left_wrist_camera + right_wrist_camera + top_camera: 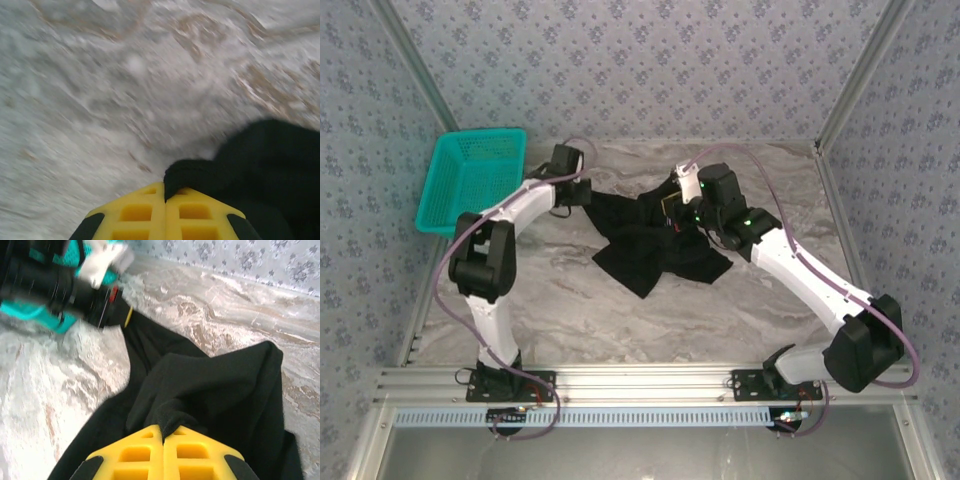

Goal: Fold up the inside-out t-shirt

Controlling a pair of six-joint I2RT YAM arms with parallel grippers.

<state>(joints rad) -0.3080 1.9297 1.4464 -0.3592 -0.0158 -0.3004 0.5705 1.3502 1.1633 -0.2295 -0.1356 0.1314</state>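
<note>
My left gripper raises the pinched corner a little next and brings it a short way back toward my base to release it, since the shirt lies crumpled.
The inside-out t-shirt (655, 245) is a crumpled black heap in the middle of the marble table, plain black side showing. My left gripper (582, 192) is at its upper left corner. In the left wrist view the yellow fingers (135, 212) are pressed together with a fold of the t-shirt (265, 160) pinched between their tips. My right gripper (682, 208) is over the shirt's upper right part. In the right wrist view its yellow fingers (192, 452) are shut on a bunched ridge of the t-shirt (210, 385). No print can be seen.
A teal plastic basket (472, 180) stands at the table's far left corner, just behind the left arm. The left arm's wrist (65, 287) shows blurred beyond the shirt in the right wrist view. Patterned walls close in the table's back and sides.
</note>
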